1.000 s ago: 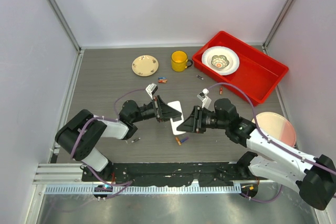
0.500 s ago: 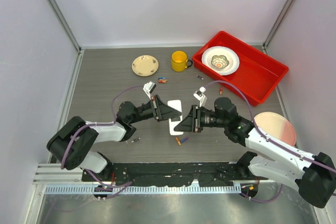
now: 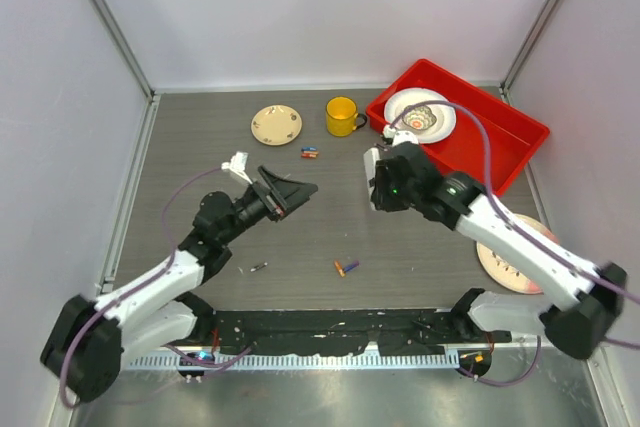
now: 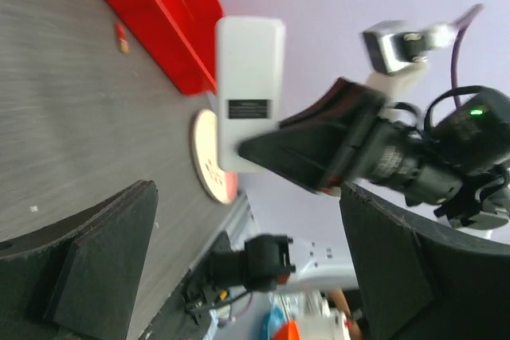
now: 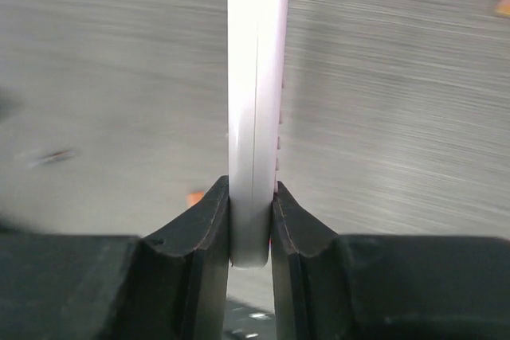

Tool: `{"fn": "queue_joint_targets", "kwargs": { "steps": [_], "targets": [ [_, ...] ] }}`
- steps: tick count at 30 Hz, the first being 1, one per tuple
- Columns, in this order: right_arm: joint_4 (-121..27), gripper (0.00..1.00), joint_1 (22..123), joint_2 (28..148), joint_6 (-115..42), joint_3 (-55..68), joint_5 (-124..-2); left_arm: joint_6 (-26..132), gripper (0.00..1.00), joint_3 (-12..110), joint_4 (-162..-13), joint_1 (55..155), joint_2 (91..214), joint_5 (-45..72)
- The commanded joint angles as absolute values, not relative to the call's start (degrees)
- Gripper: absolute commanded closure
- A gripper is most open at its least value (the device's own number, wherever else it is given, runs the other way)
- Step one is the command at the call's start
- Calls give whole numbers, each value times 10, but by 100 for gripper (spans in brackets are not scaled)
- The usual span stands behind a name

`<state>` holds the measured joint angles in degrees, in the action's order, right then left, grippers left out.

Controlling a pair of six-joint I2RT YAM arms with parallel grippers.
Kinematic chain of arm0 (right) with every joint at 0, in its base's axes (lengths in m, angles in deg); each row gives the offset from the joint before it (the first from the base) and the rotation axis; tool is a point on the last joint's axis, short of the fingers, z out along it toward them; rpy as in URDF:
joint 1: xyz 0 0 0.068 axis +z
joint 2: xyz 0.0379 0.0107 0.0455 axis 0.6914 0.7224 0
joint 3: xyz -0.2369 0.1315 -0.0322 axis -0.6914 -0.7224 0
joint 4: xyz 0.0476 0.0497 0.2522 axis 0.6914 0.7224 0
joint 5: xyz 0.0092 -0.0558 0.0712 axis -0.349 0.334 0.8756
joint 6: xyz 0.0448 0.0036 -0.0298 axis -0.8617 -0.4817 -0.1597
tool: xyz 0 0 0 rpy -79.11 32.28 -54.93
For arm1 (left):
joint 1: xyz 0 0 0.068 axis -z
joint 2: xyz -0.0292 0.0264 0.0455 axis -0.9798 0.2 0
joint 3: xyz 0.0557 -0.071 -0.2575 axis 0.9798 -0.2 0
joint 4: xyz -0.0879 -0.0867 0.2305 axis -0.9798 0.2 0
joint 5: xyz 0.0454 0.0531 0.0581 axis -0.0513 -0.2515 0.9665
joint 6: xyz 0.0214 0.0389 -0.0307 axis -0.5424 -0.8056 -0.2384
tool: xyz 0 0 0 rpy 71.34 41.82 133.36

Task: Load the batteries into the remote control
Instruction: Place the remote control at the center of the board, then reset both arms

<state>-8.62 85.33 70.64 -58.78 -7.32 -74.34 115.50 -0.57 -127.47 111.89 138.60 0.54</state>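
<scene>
Next, my right gripper should lower the remote control point(image 4: 249, 77) to the bare tabletop outward of the purple battery and release it, as the remote hangs above clear table.
The white remote control point(image 4: 249, 77) hangs in the air in the left wrist view, with the black fingers point(image 4: 315, 157) of the right gripper clamped on its lower end. My right gripper point(image 5: 253, 197) is shut on the remote control point(image 5: 256, 101), seen edge-on. From above, the right gripper point(image 3: 380, 192) partly hides it. My left gripper point(image 3: 290, 187) stands wide open and empty point(image 4: 255, 268), apart from the remote. An orange and a purple battery point(image 3: 346, 268) lie on the table near the front. Red and blue batteries point(image 3: 310, 153) lie near the mug, a silver one point(image 3: 258, 267) at front left.
A yellow mug point(image 3: 341, 115) and a small patterned plate point(image 3: 276, 124) stand at the back. The red tray point(image 3: 490, 142) at the back right holds a bowl point(image 3: 420, 115). A pink plate point(image 3: 520, 257) lies at the right, under the right arm. Walls close three sides.
The left gripper opened wide, let go of the remote and drew back to the left. The right gripper carried the remote toward the back right, off the table's middle.
</scene>
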Motion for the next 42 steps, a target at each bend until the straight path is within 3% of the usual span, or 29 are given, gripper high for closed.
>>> {"fn": "queue_joint_targets", "kwargs": {
  "steps": [1,10,15,17,18,23,24,26,27,30,31,37,42],
  "targets": [
    [90,99,868,876,-537,-26,-1071,1053,0,25,-991,1113,1246,179],
    [61,99,875,1124,-502,67,-1121,1028,4,-25,-841,1113,1068,248],
    [60,97,895,1197,-483,107,-1105,1017,4,-27,-773,1113,1009,267],
    [51,87,904,1220,-473,110,-1074,1014,1,-30,-764,1113,992,269],
    [46,74,904,1226,-468,114,-1059,1013,0,-33,-762,1113,990,268],
    [19,48,923,1230,-467,110,-993,1002,0,-29,-750,1113,994,258],
    [16,34,925,1221,-469,109,-986,1002,0,-26,-745,1113,999,259],
    [6,18,927,1204,-478,104,-972,1000,0,-23,-735,1113,1004,263],
    [2,16,927,1173,-482,102,-962,999,0,-19,-731,1113,1007,270],
    [-15,14,927,1102,-507,80,-967,987,0,-1,-697,1113,1022,290],
    [-27,14,926,1030,-520,68,-971,982,0,7,-682,1113,1036,313],
    [-203,13,927,710,-541,-140,-953,940,0,84,-577,1113,1122,390],
    [-301,13,927,559,-562,-285,-955,927,0,115,-556,1113,1174,399]
  ]
}}
